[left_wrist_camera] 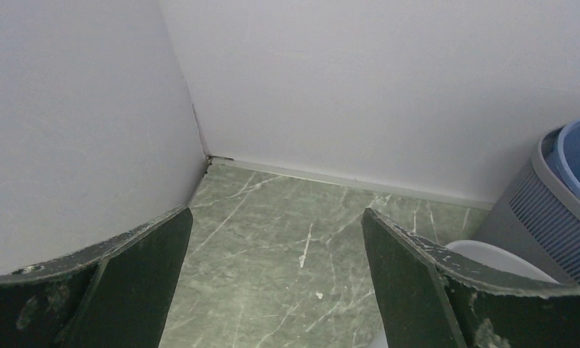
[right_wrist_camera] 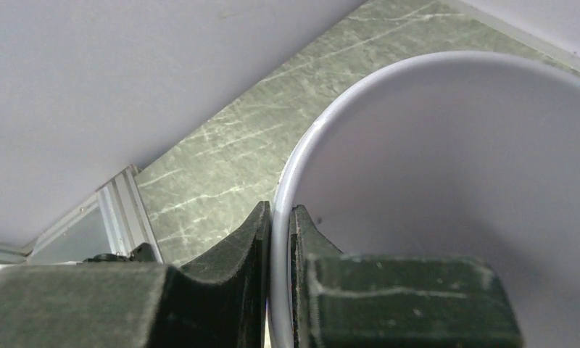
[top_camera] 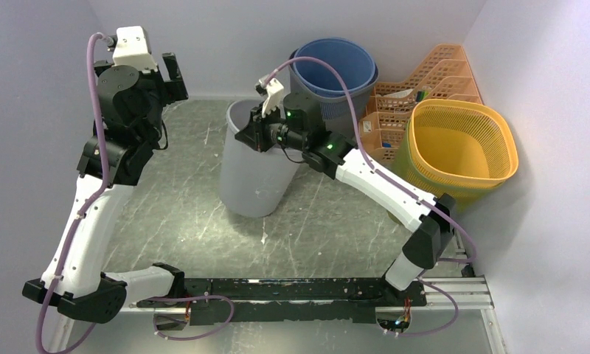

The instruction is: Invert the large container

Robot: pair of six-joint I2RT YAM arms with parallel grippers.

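Observation:
My right gripper turns and lowers to the right in the top view next, onto the bare tabletop below, to release the container's rim.
The large grey container [top_camera: 251,177] hangs tilted above the middle of the table with its opening up. My right gripper [top_camera: 257,131] is shut on its near-left rim, one finger inside and one outside. In the right wrist view the rim [right_wrist_camera: 301,152] runs between the closed fingers of that gripper [right_wrist_camera: 280,214], and the bare inside wall fills the right side. My left gripper [top_camera: 175,77] is open and empty, raised at the back left, apart from the container. In the left wrist view that gripper [left_wrist_camera: 276,217] faces the back corner, and the container's rim [left_wrist_camera: 490,254] shows at the lower right.
A blue bin [top_camera: 335,70] sits in a grey slatted basket right behind the container. An orange organizer [top_camera: 414,92] and a yellow mesh basket [top_camera: 462,147] stand at the back right. Walls close the back and both sides. Bare table [top_camera: 181,192] lies left of the container.

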